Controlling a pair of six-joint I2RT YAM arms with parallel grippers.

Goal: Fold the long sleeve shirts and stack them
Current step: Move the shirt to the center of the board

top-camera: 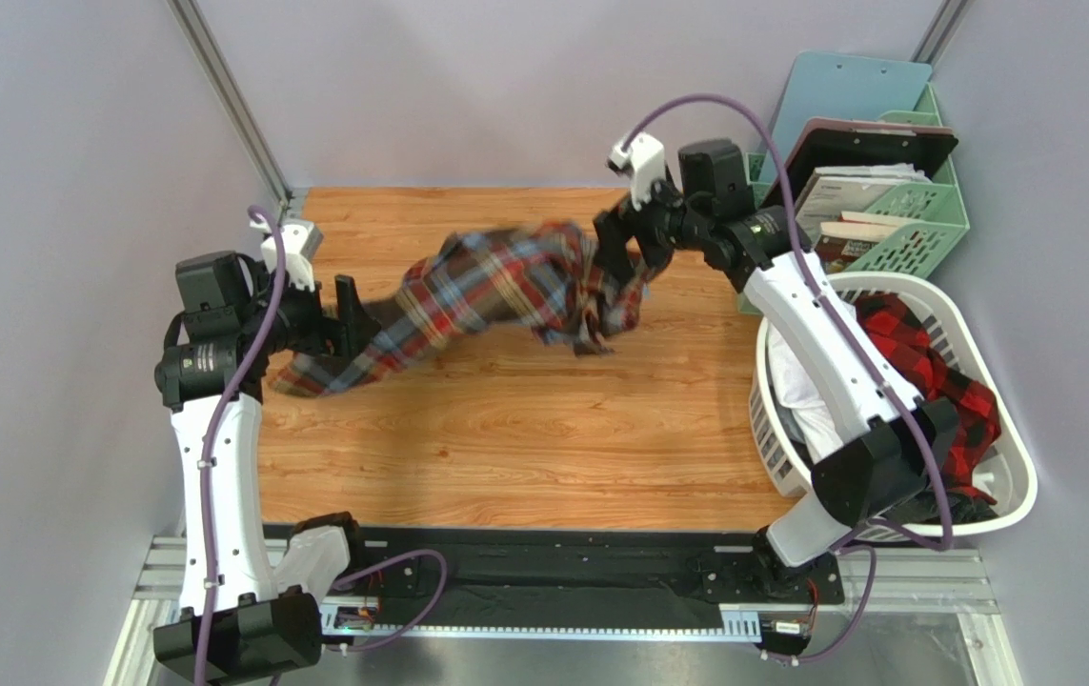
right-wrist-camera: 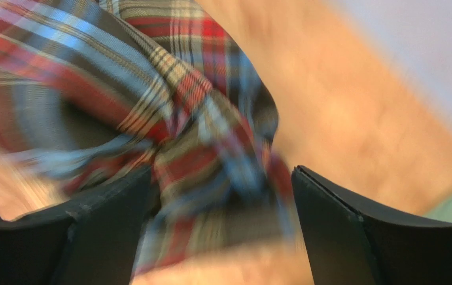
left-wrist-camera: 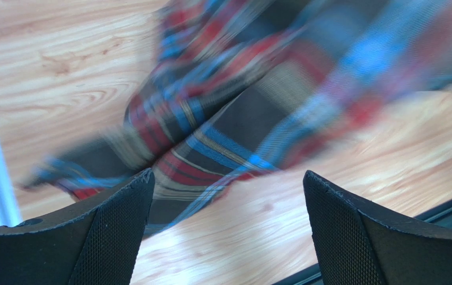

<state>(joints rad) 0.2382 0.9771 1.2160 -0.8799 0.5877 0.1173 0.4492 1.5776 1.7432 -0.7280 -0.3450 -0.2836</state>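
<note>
The near edge of the shirt's bunched end (top-camera: 593, 342) sticks out over bare wood, so my right gripper will move down and back onto the cloth there next.
A brown-olive tartan long sleeve shirt (top-camera: 493, 286) is falling, bunched and stretched, above the far half of the wooden table (top-camera: 536, 443). My left gripper (top-camera: 352, 307) stands open at its left end; in the left wrist view the shirt (left-wrist-camera: 252, 101) lies just beyond the left gripper (left-wrist-camera: 228, 173), touching neither finger. My right gripper (top-camera: 619, 243) is at the shirt's right end, jaws wide apart. The right wrist view shows a blurred fold of the shirt (right-wrist-camera: 151, 71) hanging loose between the right gripper's (right-wrist-camera: 221, 171) fingers. A red-and-black check shirt (top-camera: 936, 365) lies in the basket.
A white laundry basket (top-camera: 1001, 415) stands at the table's right edge, under the right arm. Behind it is a green organiser (top-camera: 922, 215) with books and a clipboard. Grey walls close in on the left, the back and the right.
</note>
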